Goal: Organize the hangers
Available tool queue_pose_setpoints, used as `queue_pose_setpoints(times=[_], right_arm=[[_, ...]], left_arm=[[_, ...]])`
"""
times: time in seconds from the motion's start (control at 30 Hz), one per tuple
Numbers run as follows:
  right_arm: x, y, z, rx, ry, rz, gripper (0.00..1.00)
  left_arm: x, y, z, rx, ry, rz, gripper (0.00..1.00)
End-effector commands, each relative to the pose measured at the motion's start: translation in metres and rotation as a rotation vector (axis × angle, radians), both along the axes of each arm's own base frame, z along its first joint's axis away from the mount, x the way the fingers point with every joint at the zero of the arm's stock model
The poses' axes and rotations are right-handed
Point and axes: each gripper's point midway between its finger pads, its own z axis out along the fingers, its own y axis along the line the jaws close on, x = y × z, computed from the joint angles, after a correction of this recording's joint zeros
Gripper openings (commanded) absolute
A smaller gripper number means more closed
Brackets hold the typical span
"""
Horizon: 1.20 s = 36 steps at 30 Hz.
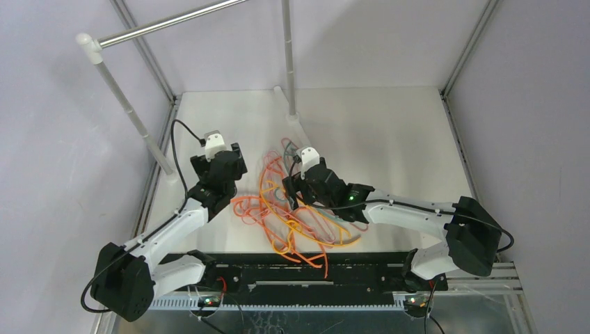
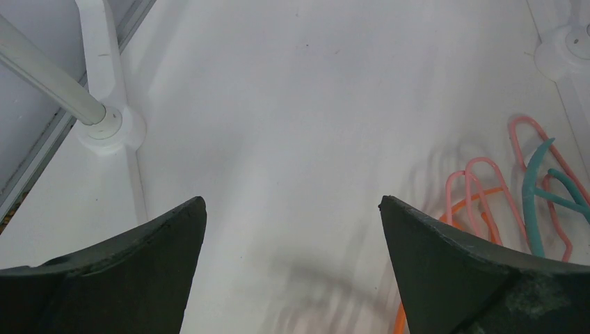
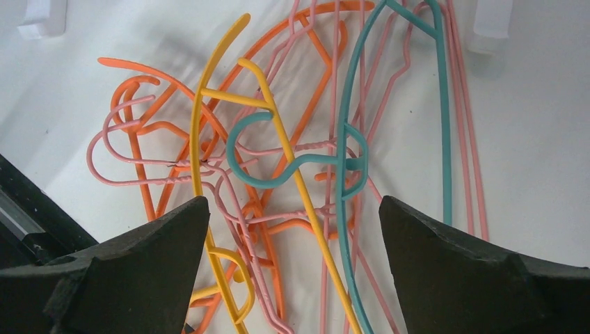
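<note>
The right gripper draws back and goes down onto the teal bar beside the yellow one next, as the teal hook (image 2: 539, 202) lies over the yellow hanger.
The hangers (image 1: 292, 216) lie tangled in one heap on the white table, in orange, pink, yellow and teal. My right gripper (image 1: 299, 189) hovers over the heap's upper part, open with nothing between its jaws. In the right wrist view that gripper (image 3: 292, 202) looks down on a teal hanger (image 3: 346, 167), a yellow one (image 3: 278, 139), an orange one (image 3: 146, 188) and a pink one (image 3: 139, 163), all crossing each other. My left gripper (image 1: 229, 161) is open and empty, just left of the heap. In the left wrist view it (image 2: 292, 202) faces bare table, with pink hooks (image 2: 487, 188) and a teal hook (image 2: 539, 202) to its right.
A silver rail (image 1: 167, 24) runs high at the back left on white posts (image 1: 132, 111). One post foot (image 2: 111, 129) stands left of my left gripper, another (image 2: 567, 52) at the back middle. A black strip (image 1: 313, 275) borders the table's near edge.
</note>
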Motion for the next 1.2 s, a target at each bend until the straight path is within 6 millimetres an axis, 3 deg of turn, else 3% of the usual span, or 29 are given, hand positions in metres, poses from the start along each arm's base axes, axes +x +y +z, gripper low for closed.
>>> queue_pose_setpoints(times=[0.0, 0.5, 0.6, 0.7, 0.77, 0.83, 1.17], right_arm=[[0.004, 0.014, 0.025, 0.064, -0.038, -0.018, 1.00], [-0.010, 0.009, 0.013, 0.019, -0.046, 0.005, 0.98], [-0.021, 0.005, 0.000, -0.011, -0.019, 0.011, 0.92], [-0.033, -0.005, -0.021, -0.046, 0.013, 0.005, 0.76], [-0.037, -0.016, -0.035, -0.071, 0.033, -0.018, 0.61], [-0.038, -0.026, -0.045, -0.098, 0.039, -0.040, 0.54], [-0.024, -0.057, -0.058, -0.158, 0.036, -0.106, 0.59]], left_arm=[[0.005, 0.000, 0.017, -0.002, -0.046, 0.010, 0.99], [0.002, 0.001, 0.017, -0.003, -0.047, 0.011, 1.00], [0.002, 0.001, 0.018, -0.008, -0.051, 0.012, 0.99], [0.001, 0.001, 0.018, -0.011, -0.054, 0.012, 1.00], [0.001, 0.001, 0.018, -0.014, -0.056, 0.013, 0.99], [0.001, 0.002, 0.018, -0.016, -0.057, 0.014, 1.00], [0.000, 0.002, 0.018, -0.016, -0.056, 0.017, 0.99]])
